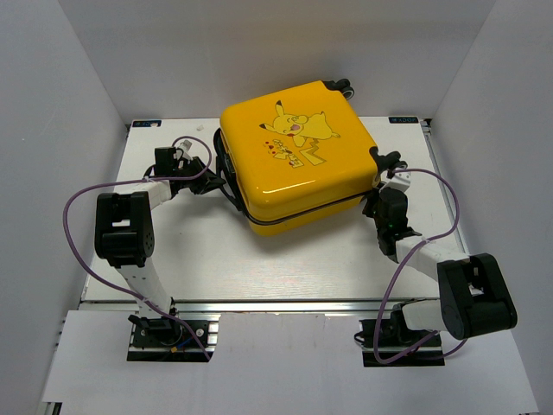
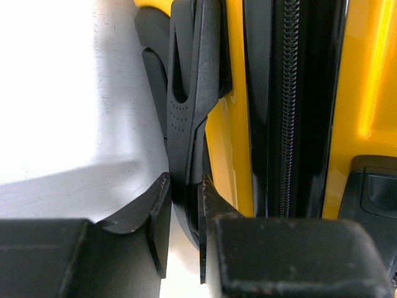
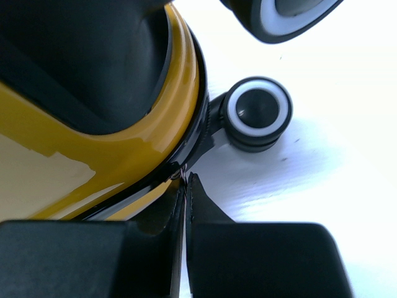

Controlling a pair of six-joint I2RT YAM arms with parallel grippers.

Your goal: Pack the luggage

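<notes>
My left gripper moves outward with the black side handle to the bare tabletop by the back wall (image 1: 192, 127) next and releases it, because that part lies clear.
The yellow luggage (image 1: 298, 156) lies flat and closed on the white table (image 1: 259, 268), Pikachu side up. My left gripper (image 1: 216, 179) is at its left side. In the left wrist view the gripper (image 2: 184, 183) is shut on the black side handle (image 2: 186, 93), next to the yellow shell (image 2: 372, 74) and the closed zip (image 2: 285, 93). My right gripper (image 1: 380, 197) is at the right corner. In the right wrist view it (image 3: 186, 178) is shut on a thin zipper pull at the black seam of the shell (image 3: 93, 155), beside a black wheel (image 3: 257, 112).
White walls close in the table on the left, right and back. Purple cables (image 1: 78, 207) loop from both arms. A second wheel (image 3: 279, 15) is just above the first. Two more wheels (image 1: 343, 86) stick out at the luggage's far corner.
</notes>
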